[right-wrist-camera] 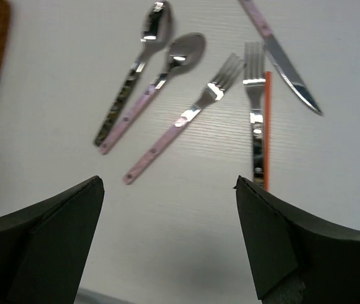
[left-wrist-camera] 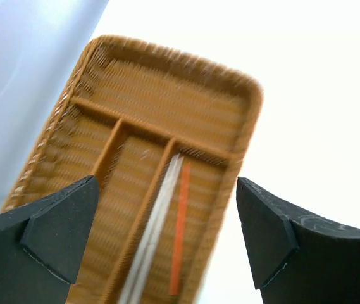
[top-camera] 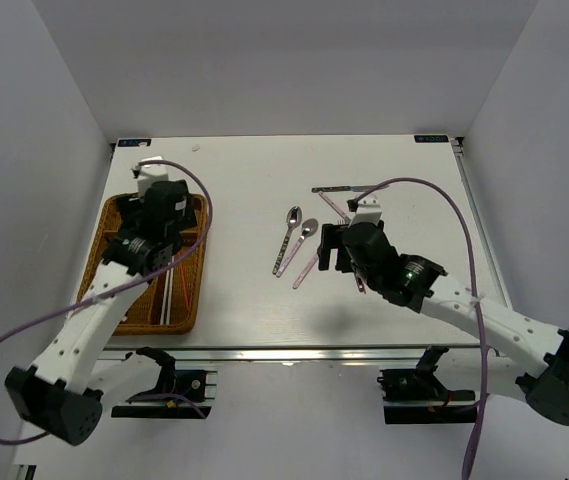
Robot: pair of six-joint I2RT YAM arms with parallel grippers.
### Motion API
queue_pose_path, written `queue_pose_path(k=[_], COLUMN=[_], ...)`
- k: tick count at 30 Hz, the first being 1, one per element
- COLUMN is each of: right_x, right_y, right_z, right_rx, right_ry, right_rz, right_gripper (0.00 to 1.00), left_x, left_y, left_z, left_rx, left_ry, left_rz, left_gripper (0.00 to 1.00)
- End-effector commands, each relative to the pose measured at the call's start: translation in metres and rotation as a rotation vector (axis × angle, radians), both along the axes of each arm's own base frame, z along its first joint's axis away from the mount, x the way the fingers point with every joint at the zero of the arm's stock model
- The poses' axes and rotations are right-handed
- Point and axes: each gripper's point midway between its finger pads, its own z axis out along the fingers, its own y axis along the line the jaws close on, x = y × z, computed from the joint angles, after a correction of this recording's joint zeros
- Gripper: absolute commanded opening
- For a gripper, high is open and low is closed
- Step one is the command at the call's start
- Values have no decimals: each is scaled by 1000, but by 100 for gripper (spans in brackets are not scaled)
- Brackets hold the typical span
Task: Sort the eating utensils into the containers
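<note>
My right gripper moves toward the right in the wrist view and down onto the red chopstick's far end (right-wrist-camera: 268, 85) next, since that lies below it on that side.
The brown wicker tray (top-camera: 189, 300) lies at the left of the table. In the left wrist view its right long slot (left-wrist-camera: 198, 190) holds white chopsticks (left-wrist-camera: 157, 221) and a red chopstick (left-wrist-camera: 180, 228). My left gripper (top-camera: 159, 215) hangs above the tray, open and empty (left-wrist-camera: 167, 190). On the table lie a dark-handled spoon (right-wrist-camera: 138, 63), a pink-handled spoon (right-wrist-camera: 161, 76), a pink-handled fork (right-wrist-camera: 186, 117), a dark-handled fork (right-wrist-camera: 254, 107), a red chopstick (right-wrist-camera: 267, 126) and a pink-handled knife (right-wrist-camera: 281, 57). My right gripper (top-camera: 334, 248) hovers open and empty (right-wrist-camera: 168, 183) just near of them.
A dark-handled utensil (top-camera: 344, 188) lies crosswise further back on the table. The tray's other long slots (left-wrist-camera: 123, 190) and crosswise slot (left-wrist-camera: 167, 95) show nothing in them. Grey walls stand on both sides of the table.
</note>
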Motion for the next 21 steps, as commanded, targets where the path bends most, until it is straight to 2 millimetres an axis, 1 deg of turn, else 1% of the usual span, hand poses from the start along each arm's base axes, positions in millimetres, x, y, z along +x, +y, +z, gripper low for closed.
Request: queue_pose_path(k=[1, 2, 3, 4, 5, 6, 7, 8, 9, 10, 11, 12, 13, 15, 16, 18, 19, 20, 21], right_x=[29, 31, 36, 52, 48, 52, 58, 62, 64, 71, 74, 78, 85, 93, 101, 109, 112, 118, 121], right_y=[-41, -38, -47, -72, -62, -67, -78, -84, -88, -90, -88, -91, -91, -93, -90, -87, -84, -79, -76], right_z=[-8, -19, -33, -41, -49, -56, -65, -71, -76, -83, -86, -91, -98, -104, -107, -111, -120, -117, -119], right_rx=[-77, -60, -56, -52, 2, 8, -31, -68, -101, -127, -139, -147, -162, -170, -168, -170, -171, -163, -162], right_ry=[-24, 26, 65, 84, 123, 127, 143, 150, 164, 188, 200, 222, 246, 263, 265, 265, 287, 277, 281], right_rz=[-175, -126, -126, -159, -57, -35, -34, -48, -49, -51, -25, -27, -37, -47, -46, -42, -27, -17, -8], right_gripper=[89, 85, 82, 76, 74, 74, 73, 73, 73, 68, 67, 65, 60, 54, 50, 45, 43, 42, 42], left_x=[-12, -15, -21, -22, -25, -32, -32, -35, -41, -40, -42, -46, -46, -48, -50, -50, -49, -48, -48], left_y=[-10, -19, -22, -28, -35, -35, -35, -34, -31, -30, -30, -29, -29, -28, -28, -30, -34, -35, -38], left_z=[39, 39, 43, 46, 44, 37, 37, 34, 21, 21, 16, 5, 3, -5, 0, 0, -1, -3, -4], left_rx=[-183, -236, -267, -284, -303, -305, -297, -294, -286, -289, -289, -291, -299, -302, -308, -311, -314, -316, -316], left_ry=[-132, -128, -147, -160, -157, -159, -177, -187, -185, -215, -221, -218, -232, -243, -247, -251, -250, -239, -233], left_rz=[-14, -52, -81, -120, -169, -189, -208, -213, -213, -217, -220, -222, -220, -221, -226, -240, -259, -266, -279], left_gripper=[98, 98, 98, 98, 98, 98, 98, 98, 98, 98, 98, 98, 98, 98, 98, 98, 98, 98, 98])
